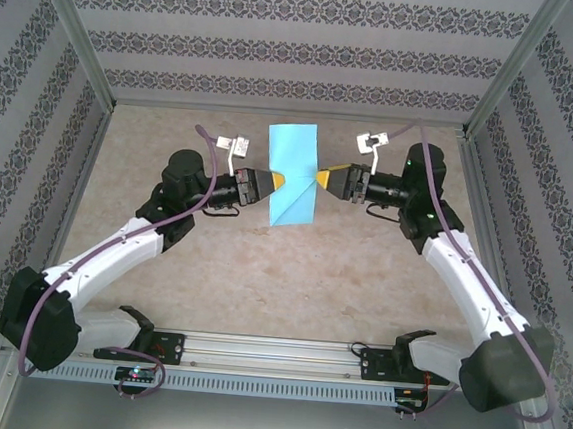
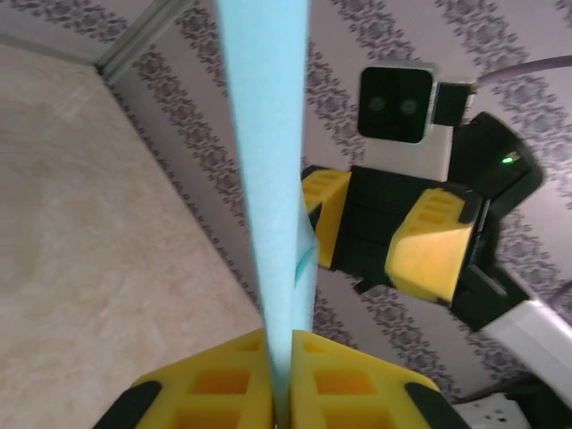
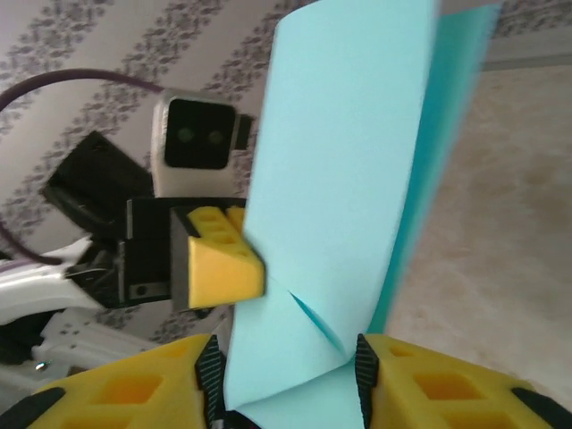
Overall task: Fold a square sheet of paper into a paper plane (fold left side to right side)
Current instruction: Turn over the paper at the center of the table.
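My left gripper should next go down to the bare tabletop below it and back toward my base, tilting downward, and let go of the hanging sheet's edge there, because that tabletop is bare.
The square sheet of paper [image 1: 292, 175] is turquoise-blue and is held roughly flat above the table, folded double into a narrow rectangle. No paper plane shape is in view. My left gripper [image 1: 275, 181] reaches in from the left and is shut on the sheet's edge. In the left wrist view its yellow jaws [image 2: 286, 380] pinch the paper [image 2: 268, 134], which stands edge-on. My right gripper [image 1: 326, 180] faces it from the right. Its jaws [image 3: 286, 380] stand apart, with the paper's [image 3: 340, 170] bent lower corner loose between the pads. The left gripper's fingertip [image 3: 223, 261] shows behind the sheet.
The beige tabletop [image 1: 291, 275] lies below the paper. Patterned walls [image 1: 300, 55] and metal frame posts [image 1: 80, 46] close in the back and sides. A rail [image 1: 274, 352] with both arm bases runs along the near edge.
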Robot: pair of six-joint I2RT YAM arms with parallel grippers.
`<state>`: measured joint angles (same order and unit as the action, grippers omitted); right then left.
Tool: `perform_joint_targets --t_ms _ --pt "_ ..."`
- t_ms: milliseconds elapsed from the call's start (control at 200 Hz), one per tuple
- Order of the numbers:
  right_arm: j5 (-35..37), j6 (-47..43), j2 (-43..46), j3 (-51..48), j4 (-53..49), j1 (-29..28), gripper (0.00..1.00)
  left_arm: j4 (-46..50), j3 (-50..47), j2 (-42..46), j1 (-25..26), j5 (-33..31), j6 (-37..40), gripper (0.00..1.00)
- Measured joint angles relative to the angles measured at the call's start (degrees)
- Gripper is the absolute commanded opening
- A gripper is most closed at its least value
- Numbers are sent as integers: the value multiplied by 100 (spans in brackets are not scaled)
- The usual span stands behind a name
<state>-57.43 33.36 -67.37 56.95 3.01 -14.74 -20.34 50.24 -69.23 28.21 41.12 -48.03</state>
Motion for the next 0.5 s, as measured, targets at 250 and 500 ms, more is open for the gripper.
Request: perform_joint_targets --t_ms 250,500 --pt "2295 -1108 719 -39 -2302 459 70 2710 817 315 973 -1947 1456 0" --pt "4450 -1355 1327 -822 -3416 857 93 5838 2063 -577 2586 -5329 1580 0"
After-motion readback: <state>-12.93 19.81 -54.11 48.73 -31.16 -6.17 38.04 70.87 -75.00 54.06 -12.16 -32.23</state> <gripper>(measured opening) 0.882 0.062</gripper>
